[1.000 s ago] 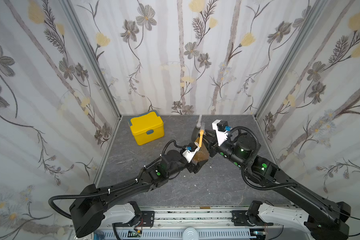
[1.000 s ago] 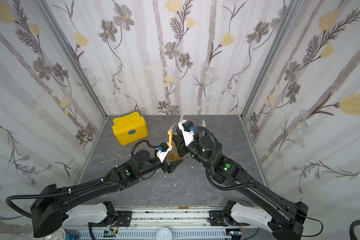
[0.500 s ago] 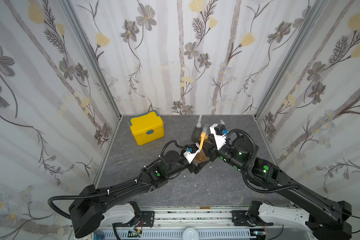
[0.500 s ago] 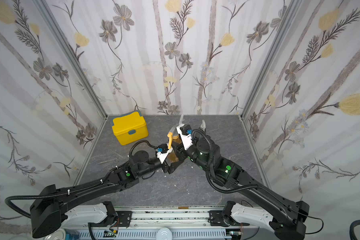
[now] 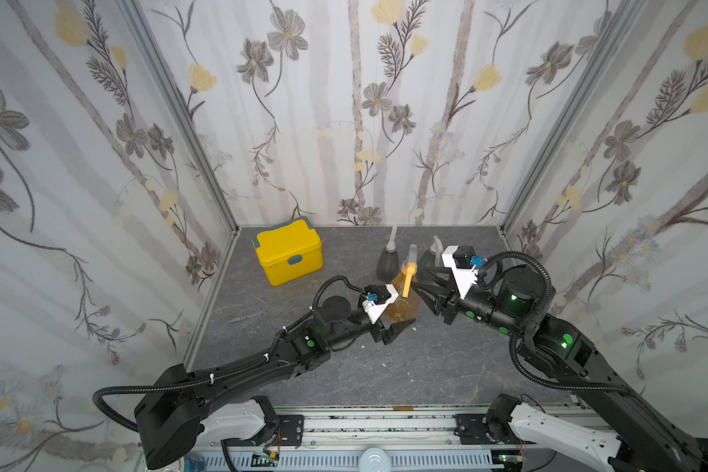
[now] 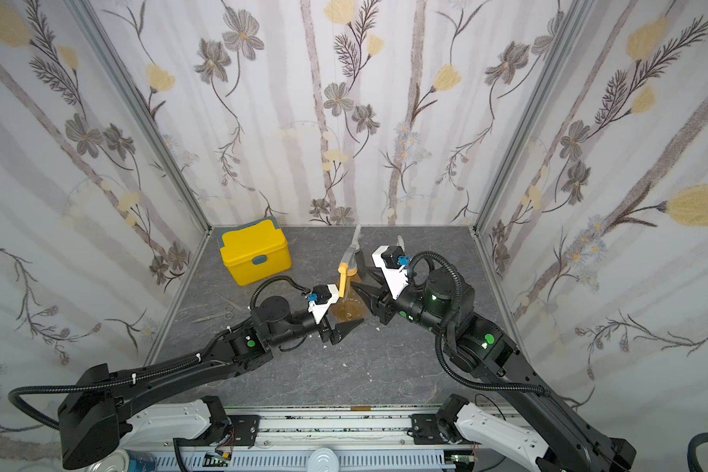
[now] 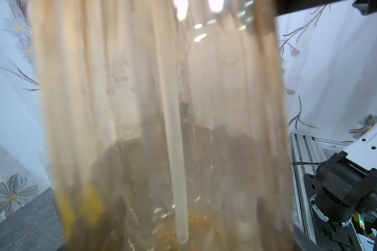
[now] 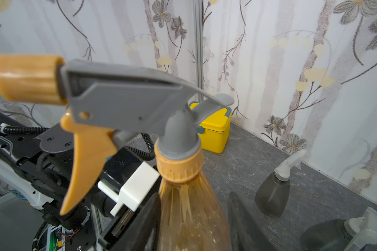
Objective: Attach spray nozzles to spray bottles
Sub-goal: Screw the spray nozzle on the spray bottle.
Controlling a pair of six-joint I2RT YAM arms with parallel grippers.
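The robot's open right fingers are around the upper part of the bottle, below the nozzle's collar. The right gripper should next move up from there to the nozzle's orange collar [image 6: 352,271] [image 8: 179,168] and close.
An amber spray bottle [image 5: 403,308] stands near mid-table with an orange-and-grey spray nozzle [image 8: 118,102] seated on its neck. My left gripper [image 5: 403,316] is shut on the bottle's lower body. In the left wrist view the bottle [image 7: 139,108] fills the frame, with the dip tube [image 7: 176,173] inside it. My right gripper [image 5: 421,282] is open, with its jaws either side of the bottle's [image 8: 189,217] upper body and a gap showing. Two grey spray bottles [image 5: 387,265] [image 5: 428,263] stand behind, and in the right wrist view both [image 8: 272,195] [image 8: 327,236] carry white nozzles.
A yellow lidded box [image 5: 289,255] sits at the back left, and small scissors [image 5: 250,314] lie in front of it near the left wall. Patterned walls close in three sides. The two arms meet near mid-table.
My right gripper has opened off the nozzle and moved to the right, still near the bottle's neck. The left gripper and the amber bottle have shifted slightly right.
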